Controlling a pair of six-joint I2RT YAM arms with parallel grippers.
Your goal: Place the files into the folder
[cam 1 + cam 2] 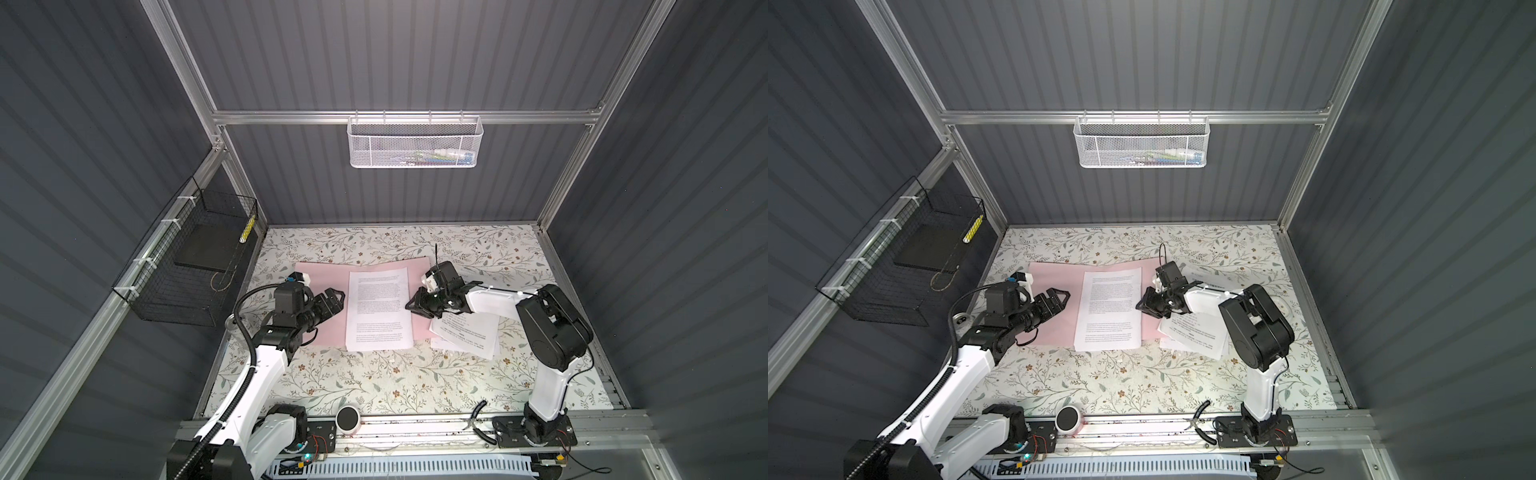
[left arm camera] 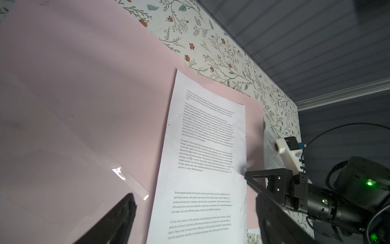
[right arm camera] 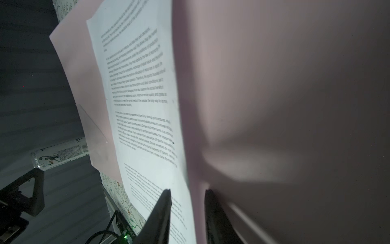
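The sheet's thin edge (image 1: 411, 315) (image 3: 188, 196) is just below the gap between my fingers. Next I will lower my right gripper a little onto that edge of the sheet and close from both sides.
The pink folder (image 1: 320, 274) (image 1: 1054, 278) lies open and flat on the flowered table. One of the files, a printed white sheet (image 1: 378, 307) (image 1: 1108, 307), rests on its middle and right half. More files (image 1: 465, 334) (image 1: 1196, 336) lie loose on the table under my right arm. My left gripper (image 1: 338, 300) (image 1: 1064, 300) (image 2: 194, 198) hovers open over the folder's bare left half (image 2: 84, 95), empty. My right gripper (image 1: 411, 305) (image 1: 1141, 305) (image 3: 188, 191) sits at the sheet's right edge (image 3: 147, 105). Its jaws stand a little apart, one over paper, one over pink.
A black wire basket (image 1: 183, 270) holding a dark slab hangs on the left wall. A white mesh basket (image 1: 415, 141) hangs on the back rail. A can (image 1: 235, 324) stands upright at the table's left edge. A round black-and-white object (image 1: 348, 419) sits on the front rail.
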